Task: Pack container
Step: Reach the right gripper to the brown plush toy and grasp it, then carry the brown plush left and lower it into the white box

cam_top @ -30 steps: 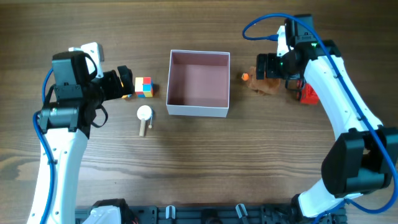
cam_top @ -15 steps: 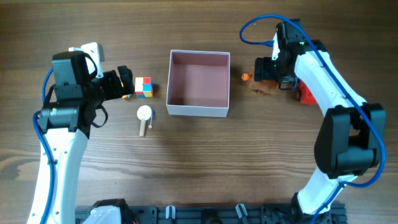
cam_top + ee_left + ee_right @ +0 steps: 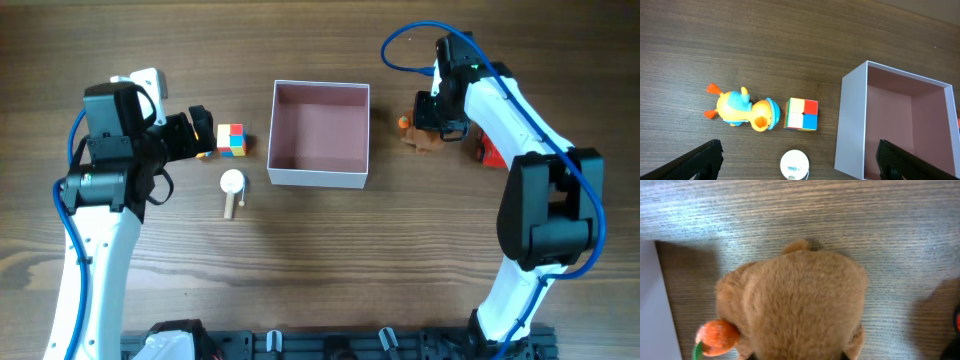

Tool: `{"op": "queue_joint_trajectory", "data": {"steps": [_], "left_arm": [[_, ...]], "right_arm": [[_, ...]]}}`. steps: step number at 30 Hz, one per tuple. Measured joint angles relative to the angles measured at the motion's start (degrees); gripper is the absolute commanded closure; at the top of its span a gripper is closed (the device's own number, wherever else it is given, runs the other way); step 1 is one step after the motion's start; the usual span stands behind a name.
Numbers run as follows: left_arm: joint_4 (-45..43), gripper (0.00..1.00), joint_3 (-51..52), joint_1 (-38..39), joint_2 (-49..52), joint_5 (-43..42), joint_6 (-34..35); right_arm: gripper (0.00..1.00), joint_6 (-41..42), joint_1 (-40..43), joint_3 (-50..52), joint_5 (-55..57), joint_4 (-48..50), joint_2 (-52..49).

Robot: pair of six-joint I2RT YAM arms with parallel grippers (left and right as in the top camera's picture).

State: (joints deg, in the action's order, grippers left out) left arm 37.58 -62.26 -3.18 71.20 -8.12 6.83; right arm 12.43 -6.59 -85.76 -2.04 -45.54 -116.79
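Note:
I should lift the brown plush with my right gripper across the container's side, over the container's far corner on the cube's side (image 3: 295,104), because the container is empty.
The container (image 3: 318,180), a square white box with a dusty-pink inside, stands open at the table's middle; the left wrist view shows its wall (image 3: 852,125) and the right wrist view a strip of it (image 3: 652,305). Just right of it lies a brown plush toy (image 3: 425,138) with an orange ball at its side (image 3: 715,336). My right gripper (image 3: 437,118) is down on the plush (image 3: 795,305), shut on it (image 3: 796,356), only the fingertips showing at its flanks. My left gripper (image 3: 203,131) hangs open (image 3: 799,165) left of the container, holding nothing.
Left of the container lie a coloured cube (image 3: 801,114), an orange and blue duck toy (image 3: 742,110) and a white round disc on a wooden stick (image 3: 232,185). A red object (image 3: 491,152) sits right of the plush.
My right gripper has settled onto the plush and closed from open to shut. The plush's orange ball has shifted slightly right. The left arm has not moved.

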Motion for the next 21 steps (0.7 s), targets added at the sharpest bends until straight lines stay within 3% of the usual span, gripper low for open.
{"op": "queue_joint_trajectory", "data": {"steps": [11, 21], "left_arm": [[0.0, 0.0, 0.0, 0.0, 0.0, 0.0, 0.0], [-0.02, 0.0, 0.0, 0.0, 0.0, 0.02, 0.0]], "right_arm": [[0.96, 0.39, -0.79, 0.55, 1.07, -3.52, 2.47], [0.96, 3.23, -12.31, 1.81, 2.12, -3.19, 25.64]]}}
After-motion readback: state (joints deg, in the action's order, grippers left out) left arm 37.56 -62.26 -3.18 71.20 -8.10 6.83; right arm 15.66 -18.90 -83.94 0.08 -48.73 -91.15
